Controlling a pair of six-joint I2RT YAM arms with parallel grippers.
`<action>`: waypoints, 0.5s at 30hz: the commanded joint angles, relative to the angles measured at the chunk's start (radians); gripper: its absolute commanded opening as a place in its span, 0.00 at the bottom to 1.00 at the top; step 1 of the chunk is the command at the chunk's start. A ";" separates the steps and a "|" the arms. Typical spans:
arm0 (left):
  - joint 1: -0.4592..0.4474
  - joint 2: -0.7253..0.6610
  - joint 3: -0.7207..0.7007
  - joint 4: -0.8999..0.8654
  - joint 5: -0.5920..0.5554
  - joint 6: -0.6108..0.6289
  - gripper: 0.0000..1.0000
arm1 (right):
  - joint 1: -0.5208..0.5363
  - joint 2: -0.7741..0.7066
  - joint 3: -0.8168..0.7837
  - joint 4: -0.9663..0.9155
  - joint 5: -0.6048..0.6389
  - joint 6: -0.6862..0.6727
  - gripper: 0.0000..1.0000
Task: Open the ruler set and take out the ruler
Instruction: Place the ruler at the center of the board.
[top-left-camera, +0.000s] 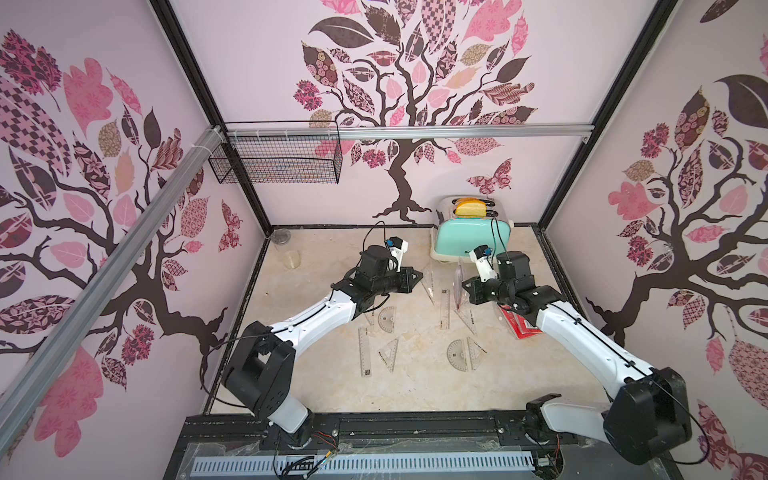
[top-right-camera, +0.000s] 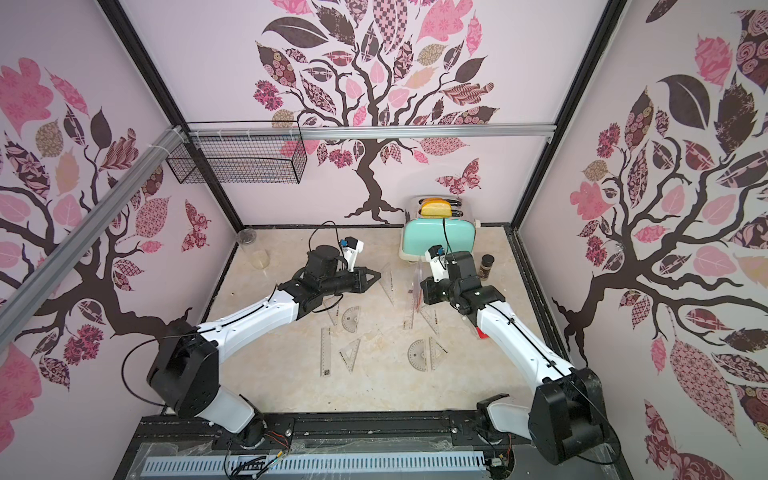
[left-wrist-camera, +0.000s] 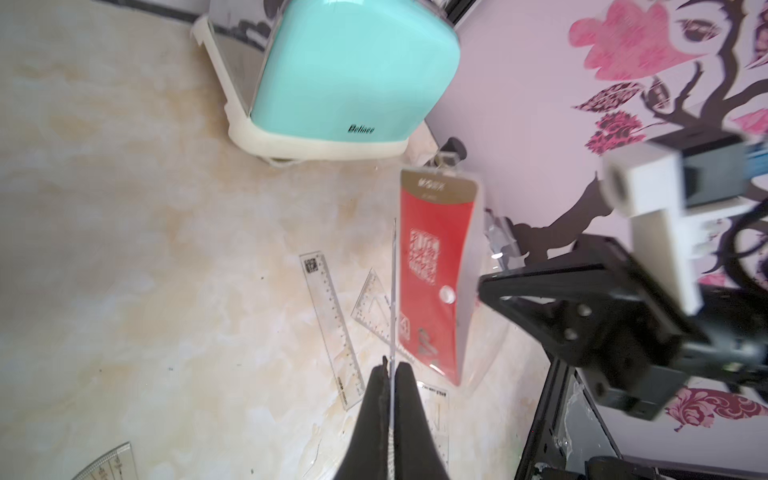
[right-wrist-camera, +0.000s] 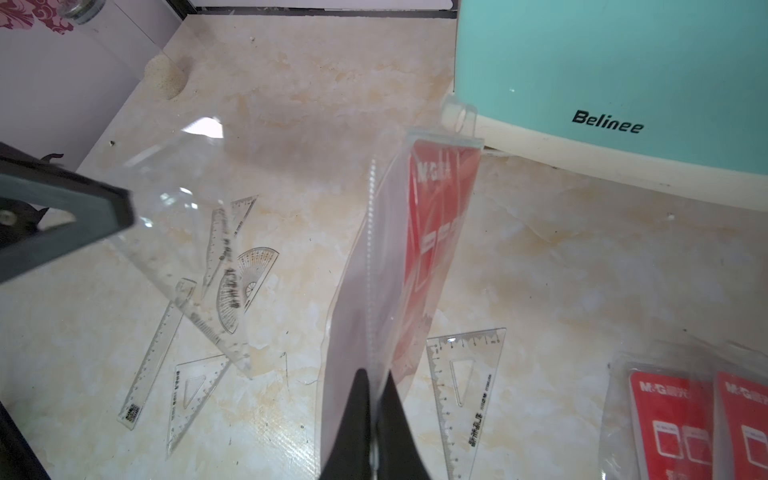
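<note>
The clear triangular ruler is hanging apart from the pouch. My left gripper should next move down to the bare marble (top-left-camera: 430, 313) (left-wrist-camera: 297, 357) beside the straight ruler and let go of the triangle.
My left gripper (top-left-camera: 417, 276) is shut on a clear triangular ruler (top-left-camera: 428, 291), held in the air above the table. In the left wrist view this ruler (left-wrist-camera: 392, 291) shows edge-on between the fingertips (left-wrist-camera: 380, 382). My right gripper (top-left-camera: 465, 291) is shut on the ruler set (top-left-camera: 459, 284), a clear plastic pouch with a red card, held upright just right of the ruler. The right wrist view has the pouch (right-wrist-camera: 395, 257) rising from the shut gripper (right-wrist-camera: 375, 378), with the left arm's ruler (right-wrist-camera: 199, 316) apart from it.
Several loose clear rulers, triangles and protractors (top-left-camera: 386, 320) lie on the marble table (top-left-camera: 316, 374). More red ruler sets (right-wrist-camera: 673, 415) lie under the right arm. A mint toaster (top-left-camera: 471, 237) stands at the back, a jar (top-left-camera: 280, 237) at the back left, and a wire basket (top-left-camera: 276, 160) hangs on the wall.
</note>
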 joint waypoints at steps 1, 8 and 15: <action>0.010 0.069 -0.012 0.024 0.057 -0.014 0.00 | -0.004 -0.048 0.051 -0.047 0.009 -0.016 0.00; 0.063 0.233 0.015 0.065 0.154 -0.030 0.00 | -0.005 -0.100 0.058 -0.088 0.016 -0.023 0.00; 0.074 0.342 0.061 0.110 0.227 -0.069 0.00 | -0.005 -0.096 0.055 -0.089 0.020 -0.026 0.00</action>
